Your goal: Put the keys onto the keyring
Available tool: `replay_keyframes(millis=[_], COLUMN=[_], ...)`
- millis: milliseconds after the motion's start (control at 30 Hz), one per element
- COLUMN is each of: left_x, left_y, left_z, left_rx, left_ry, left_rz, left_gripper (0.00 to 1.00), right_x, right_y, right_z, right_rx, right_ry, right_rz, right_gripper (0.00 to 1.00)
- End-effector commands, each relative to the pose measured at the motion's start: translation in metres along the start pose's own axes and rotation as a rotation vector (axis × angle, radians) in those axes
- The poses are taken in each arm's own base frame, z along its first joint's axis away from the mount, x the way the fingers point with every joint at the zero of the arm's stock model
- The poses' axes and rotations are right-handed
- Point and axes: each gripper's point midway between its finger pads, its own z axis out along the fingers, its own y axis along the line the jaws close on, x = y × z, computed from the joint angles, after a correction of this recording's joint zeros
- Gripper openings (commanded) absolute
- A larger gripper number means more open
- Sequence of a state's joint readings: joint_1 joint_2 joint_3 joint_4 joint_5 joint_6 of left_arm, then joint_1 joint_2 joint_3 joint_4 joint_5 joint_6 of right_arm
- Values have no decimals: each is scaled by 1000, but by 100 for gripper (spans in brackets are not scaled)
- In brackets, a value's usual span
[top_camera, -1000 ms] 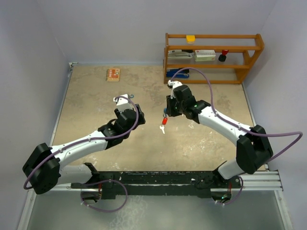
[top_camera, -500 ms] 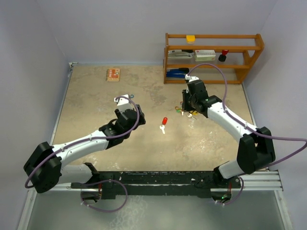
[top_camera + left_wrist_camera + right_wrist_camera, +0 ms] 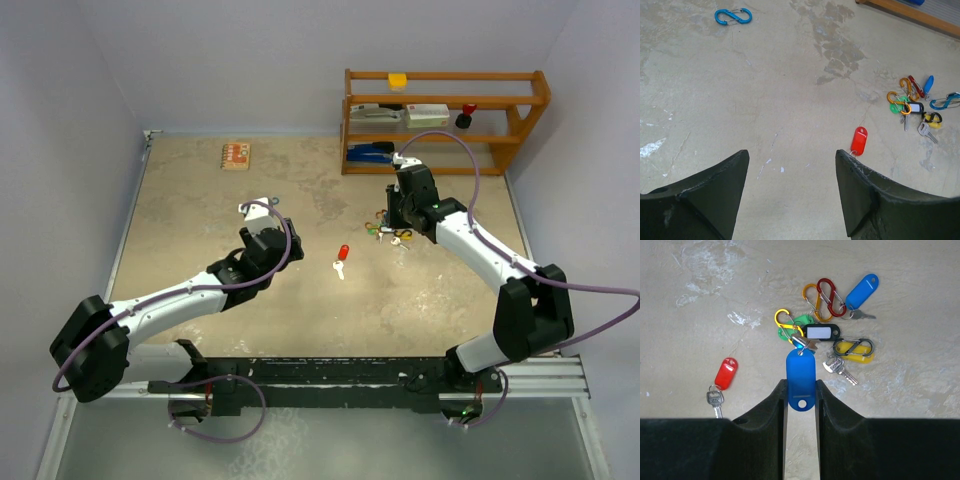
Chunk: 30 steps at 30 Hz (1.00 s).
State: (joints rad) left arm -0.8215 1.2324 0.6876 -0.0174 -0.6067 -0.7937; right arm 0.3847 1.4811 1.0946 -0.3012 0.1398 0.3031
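I need to move my right gripper to the left in the top view next and let go of the key's blue tag (image 3: 800, 374) clear of the heap, where there is bare tabletop beside it.
My right gripper (image 3: 800, 386) is shut on the blue plastic tag (image 3: 800, 374) of a key; its metal end reaches the heap of keys (image 3: 832, 335). The heap holds blue (image 3: 862, 291), black-and-white (image 3: 821, 332), green and yellow (image 3: 852, 352) tagged keys mixed with orange and red S-clips. In the top view the right gripper (image 3: 397, 216) hangs over the heap (image 3: 390, 233). A red-tagged key (image 3: 341, 259) lies alone mid-table, its red tag (image 3: 859, 140) just past my open, empty left gripper (image 3: 792, 156). I cannot tell which item is the keyring.
A blue S-clip (image 3: 733, 16) lies on the table far ahead of the left gripper (image 3: 265, 222). A wooden shelf (image 3: 445, 120) with small items stands at the back right. A small orange spiral notebook lies at the back left.
My right gripper has swung right and back, from over the red-tagged key to the heap of keys. The red-tagged key stays on the table. The left arm has not moved.
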Motion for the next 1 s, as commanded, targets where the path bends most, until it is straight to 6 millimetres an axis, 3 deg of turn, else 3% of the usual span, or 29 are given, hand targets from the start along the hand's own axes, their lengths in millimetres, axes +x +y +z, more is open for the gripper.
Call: replay_keyframes(millis=[0, 267, 667, 700, 800, 967], left_x=[-3, -6, -14, -14, -14, -15], left_y=[-4, -4, -6, -6, -6, -4], left_z=[1, 0, -4, -4, -4, -5], left_rx=[10, 10, 15, 14, 14, 12], left_ry=[-21, -31, -41, -41, -40, -44], left_rz=[-22, -25, -25, -25, -26, -31], left_gripper=[67, 67, 67, 67, 67, 67], right_x=[-20, -33, -69, -72, -82, -87], right_y=[0, 14, 42, 43, 46, 46], right_z=[-1, 7, 42, 45, 49, 41], right_rx=[-2, -54, -138, -142, -146, -153], right_ry=[-54, -67, -87, -92, -124, -159], right_rz=[7, 7, 12, 10, 16, 21], right_gripper=[23, 23, 23, 26, 56, 62])
